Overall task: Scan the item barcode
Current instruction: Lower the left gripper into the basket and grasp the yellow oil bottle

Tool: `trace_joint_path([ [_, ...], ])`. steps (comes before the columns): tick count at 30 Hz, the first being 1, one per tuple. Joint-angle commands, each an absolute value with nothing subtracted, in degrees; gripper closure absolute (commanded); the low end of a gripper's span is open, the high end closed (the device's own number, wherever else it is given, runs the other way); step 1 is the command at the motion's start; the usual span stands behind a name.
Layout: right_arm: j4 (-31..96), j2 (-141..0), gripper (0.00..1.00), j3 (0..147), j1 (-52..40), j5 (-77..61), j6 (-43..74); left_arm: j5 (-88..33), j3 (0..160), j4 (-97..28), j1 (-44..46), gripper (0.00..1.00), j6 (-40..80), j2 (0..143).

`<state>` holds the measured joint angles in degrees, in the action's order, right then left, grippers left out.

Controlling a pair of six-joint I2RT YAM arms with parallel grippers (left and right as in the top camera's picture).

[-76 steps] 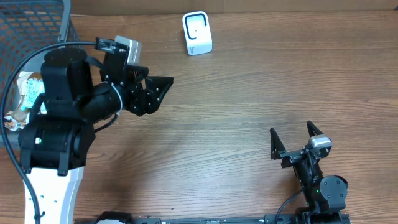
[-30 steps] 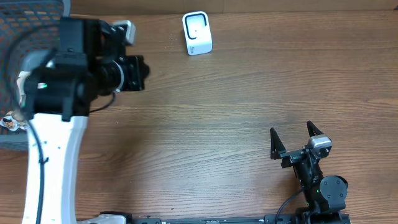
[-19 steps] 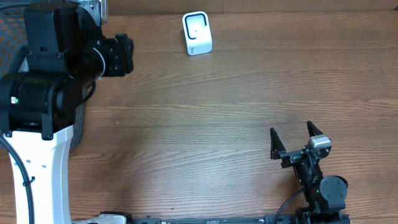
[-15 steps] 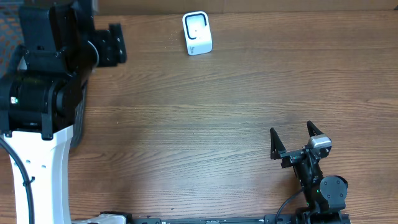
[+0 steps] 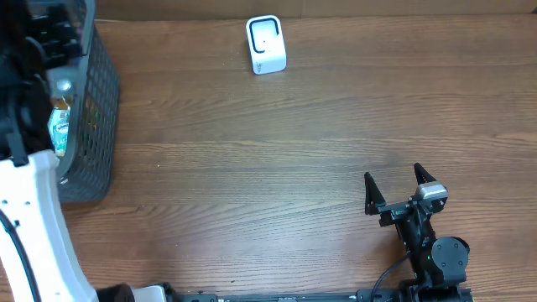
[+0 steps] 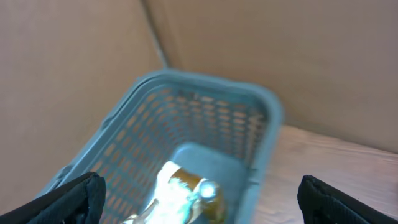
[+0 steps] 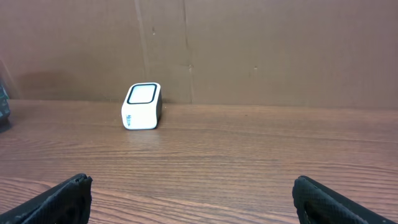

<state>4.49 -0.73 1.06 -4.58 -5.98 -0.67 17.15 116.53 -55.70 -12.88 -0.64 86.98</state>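
Note:
The bottle stands below my left gripper, deep inside the basket, so my left gripper will next tilt its open fingers down and lower them onto the bottle's shiny upper end [image 5: 64,85] [image 6: 208,190].
The item [image 6: 186,194], a blurred yellow-brown oil bottle with a shiny top, lies on the floor of the grey-blue mesh basket [image 6: 264,134]. My left gripper [image 6: 199,204] hovers above the basket, open, with nothing between its fingers. From overhead, the oil bottle [image 5: 59,130] shows through the basket [image 5: 94,109] at the table's left edge, with the left arm [image 5: 25,92] over it. The white barcode scanner [image 5: 266,44] stands at the back centre, also seen from the right wrist as the scanner [image 7: 142,106]. My right gripper [image 5: 398,186] rests open at the front right, its jaws [image 7: 202,202] empty.
A brown cardboard wall [image 7: 249,43] runs behind the wooden table [image 5: 268,168]. The basket's rim stands tall at the far left, under the left arm.
My left arm swung left from near the scanner to over the basket, and its jaws went from shut to open. The right arm has not moved.

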Motion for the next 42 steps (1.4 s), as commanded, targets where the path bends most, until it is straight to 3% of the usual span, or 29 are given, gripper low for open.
trace_joint_path([
  [1, 4.3, -0.2, 0.00, 0.4, -4.5, -5.9, -0.9, 8.4, 117.1, -55.6, -18.8, 0.00, -1.8, 90.7],
  [9, 4.3, -0.2, 0.00, 0.4, -4.5, -5.9, -0.9, -6.3, 117.1, -57.7, -29.8, 0.01, -10.0, 100.6],
  [18, 4.3, -0.2, 0.00, 0.4, -4.5, -5.9, -0.9, -22.6, 117.1, -61.2, -34.3, 0.04, -21.8, 109.4],
  [34, 4.3, -0.2, 0.00, 0.4, -4.5, -5.9, -0.9, -24.9, 117.1, -62.3, -32.6, 0.11, -27.0, 121.1],
  [42, 4.3, -0.2, 0.00, 0.4, -4.5, -5.9, -0.9, -23.6, 117.1, -62.1, -32.5, 0.25, -26.3, 124.7],
])
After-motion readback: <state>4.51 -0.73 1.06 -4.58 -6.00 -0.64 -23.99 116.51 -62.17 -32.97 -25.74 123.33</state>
